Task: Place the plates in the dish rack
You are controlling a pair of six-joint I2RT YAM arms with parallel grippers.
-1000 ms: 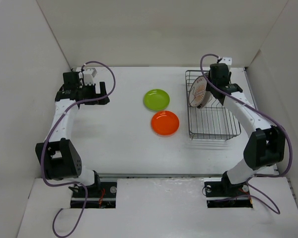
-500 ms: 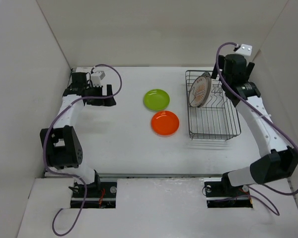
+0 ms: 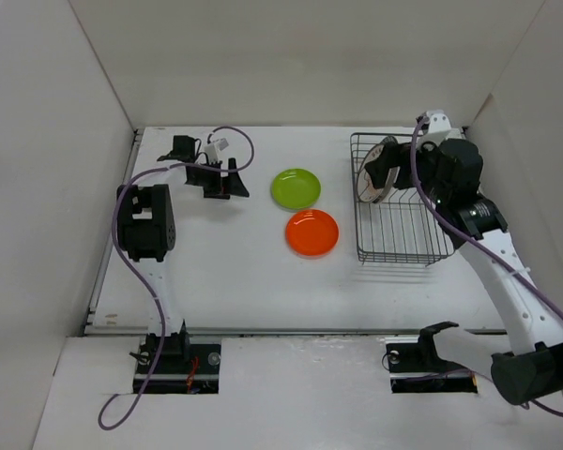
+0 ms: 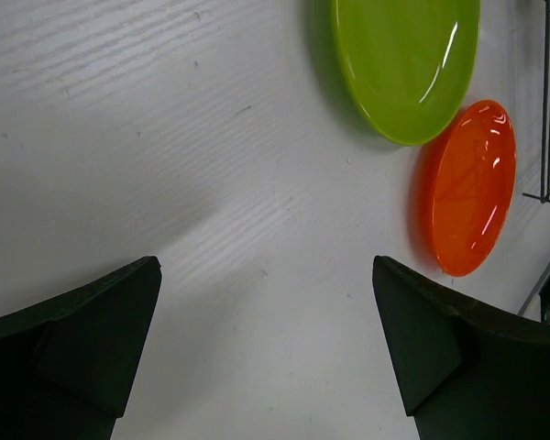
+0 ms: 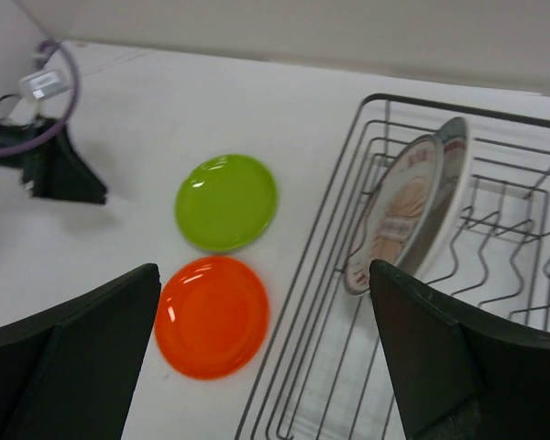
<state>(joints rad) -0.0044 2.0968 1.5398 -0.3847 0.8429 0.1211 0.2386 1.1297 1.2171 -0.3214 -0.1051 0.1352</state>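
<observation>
The left gripper will move toward the right in the top view, onto the rim of the green plate that faces it, since that rim is clear of the orange plate (image 3: 311, 232).
The lime green plate (image 3: 296, 188) and the orange plate (image 3: 311, 232) lie flat on the table, mid-field. Both also show in the left wrist view (image 4: 408, 64) (image 4: 467, 188) and the right wrist view (image 5: 226, 202) (image 5: 213, 316). The dark wire dish rack (image 3: 402, 246) stands at the right. Two plates stand upright in its far slots: the small white plate with the orange centre (image 5: 399, 215) and, behind it, the larger plate with the dark rim (image 5: 456, 165). My left gripper (image 3: 233, 183) is open and empty, low over the table left of the green plate. My right gripper (image 3: 394, 176) is open and empty above the rack.
White walls enclose the table at the back and on both sides. The rack's near half (image 5: 348, 367) holds no plate. Purple cables run along both arms. My left gripper also shows in the right wrist view (image 5: 60, 170).
My left gripper has moved right along the back of the table toward the green plate. My right arm has lifted off the rack's far end and swung above the rack.
</observation>
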